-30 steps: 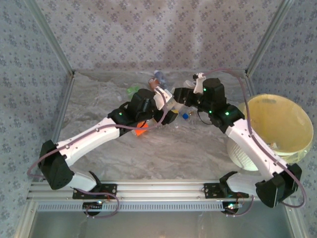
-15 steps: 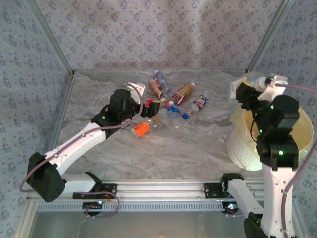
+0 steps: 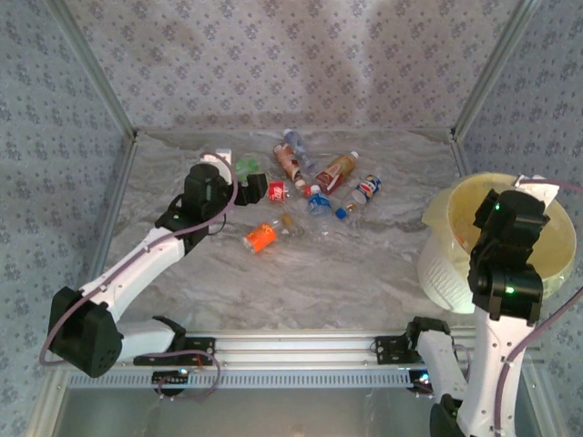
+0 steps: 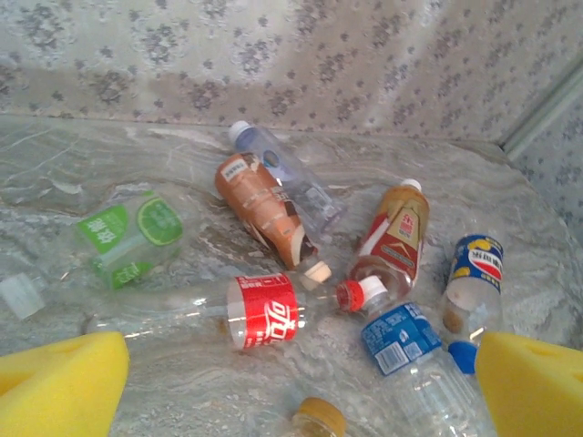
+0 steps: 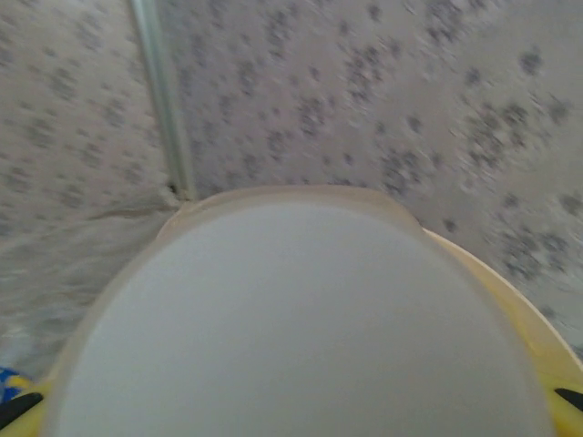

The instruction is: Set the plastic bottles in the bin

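The right gripper moves slightly back over the bin's opening (image 3: 553, 238) next and spreads to release the pale plastic bottle, since the bin's yellow-lined opening lies directly beneath it.
Several plastic bottles lie in a loose pile on the far middle of the table: a crushed green-label one (image 4: 132, 232), a red-label one (image 4: 264, 311), a brown-label one (image 4: 260, 205), an amber one (image 4: 393, 238) and a blue-label one (image 4: 401, 339). An orange-label bottle (image 3: 260, 238) lies nearest the arms. My left gripper (image 3: 258, 187) hovers open just left of the pile, its yellow pads (image 4: 59, 382) wide apart and empty. My right gripper (image 3: 530, 193) is raised over the bin (image 3: 442, 273), shut on a pale plastic bottle (image 5: 301, 319).
Patterned walls with metal corner posts (image 3: 105, 91) enclose the table on three sides. The bin stands at the right edge beside the right arm's base. Bare marbled tabletop (image 3: 319, 282) lies between the pile and the arm bases.
The right arm has lifted away from the pile and swung right to above the bin, carrying the pale bottle. The left arm has drawn back to the left of the pile.
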### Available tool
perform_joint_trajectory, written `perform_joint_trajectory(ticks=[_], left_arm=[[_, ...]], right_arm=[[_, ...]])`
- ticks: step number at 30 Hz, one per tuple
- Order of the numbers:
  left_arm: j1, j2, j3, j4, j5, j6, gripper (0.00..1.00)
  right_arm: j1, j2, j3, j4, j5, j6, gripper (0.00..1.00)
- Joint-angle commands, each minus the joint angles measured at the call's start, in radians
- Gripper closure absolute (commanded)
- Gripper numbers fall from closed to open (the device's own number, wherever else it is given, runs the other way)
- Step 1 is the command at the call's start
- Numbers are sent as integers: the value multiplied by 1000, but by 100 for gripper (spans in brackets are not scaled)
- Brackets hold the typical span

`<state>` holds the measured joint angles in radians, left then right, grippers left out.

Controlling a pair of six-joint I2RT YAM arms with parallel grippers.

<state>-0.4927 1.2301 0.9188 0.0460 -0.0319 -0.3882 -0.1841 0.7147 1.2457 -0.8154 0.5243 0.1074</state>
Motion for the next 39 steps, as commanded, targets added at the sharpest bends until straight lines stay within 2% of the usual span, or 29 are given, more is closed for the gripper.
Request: perform_joint_trajectory(ticks=[1, 7, 12, 16, 22, 27, 35, 39], left_arm=[[24, -30, -22, 42, -3, -65, 2], [48, -34, -42, 37, 1, -82, 2], [59, -35, -53, 12, 2, -95, 2], [76, -31, -48, -35, -13, -107, 2], [114, -22, -37, -101, -14, -124, 2], [147, 12, -1, -211, -6, -127, 2], [180, 97, 35, -334, 96, -117, 2], [180, 140, 54, -405, 167, -68, 2]], right_arm=[[-16, -19, -61, 14, 194, 6, 53], [-56, 6, -199, 105, 346, -15, 49], [-83, 43, -248, 168, 373, -28, 46], [-86, 68, -263, 167, 393, 3, 32], [-86, 74, -237, 149, 360, 17, 15], [-82, 85, -134, 53, 284, 57, 0], [-51, 32, -62, 51, 21, 91, 0], [-23, 5, -17, 82, -169, 108, 0]])
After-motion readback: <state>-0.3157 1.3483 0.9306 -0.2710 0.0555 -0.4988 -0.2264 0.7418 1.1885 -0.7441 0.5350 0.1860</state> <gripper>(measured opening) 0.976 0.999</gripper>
